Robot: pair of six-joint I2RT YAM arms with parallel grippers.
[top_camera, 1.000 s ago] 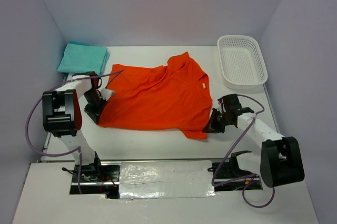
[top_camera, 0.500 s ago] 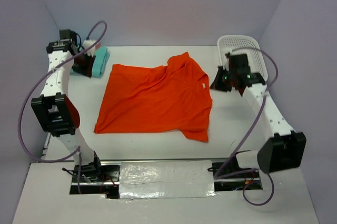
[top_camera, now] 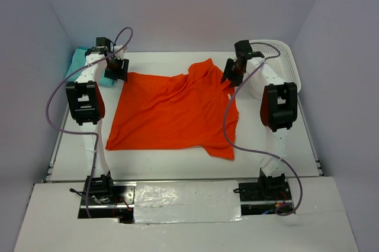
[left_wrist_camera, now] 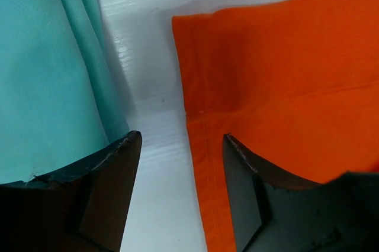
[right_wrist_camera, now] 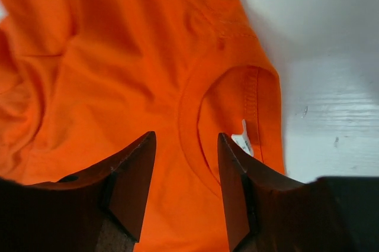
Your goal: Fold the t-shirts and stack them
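Observation:
I should next lower my left gripper and close its open fingers around the orange t-shirt's hemmed edge near its corner (top_camera: 127,81) (left_wrist_camera: 191,107), which is below and already between the fingers.
An orange t-shirt (top_camera: 174,110) lies partly folded on the white table, one sleeve bunched up at the back. Its hemmed corner (left_wrist_camera: 207,74) shows in the left wrist view, and its collar with a white label (right_wrist_camera: 243,139) in the right wrist view. A folded teal t-shirt (top_camera: 80,63) rests at the back left, its edge (left_wrist_camera: 47,74) beside the left jaw. My left gripper (top_camera: 116,70) hovers open over the orange shirt's back-left corner. Above the collar my right gripper (top_camera: 230,76) is open too. Neither holds anything.
A white mesh basket (top_camera: 284,63) stands at the back right, just behind the right arm. Both arms reach far back over the table. Grey walls close in the back and sides. A silver taped strip (top_camera: 186,196) runs between the arm bases.
Both arms have swung from the shirt's near corners to its far edge. Both grippers, shut a second ago, have opened. The orange shirt lies flatter than before.

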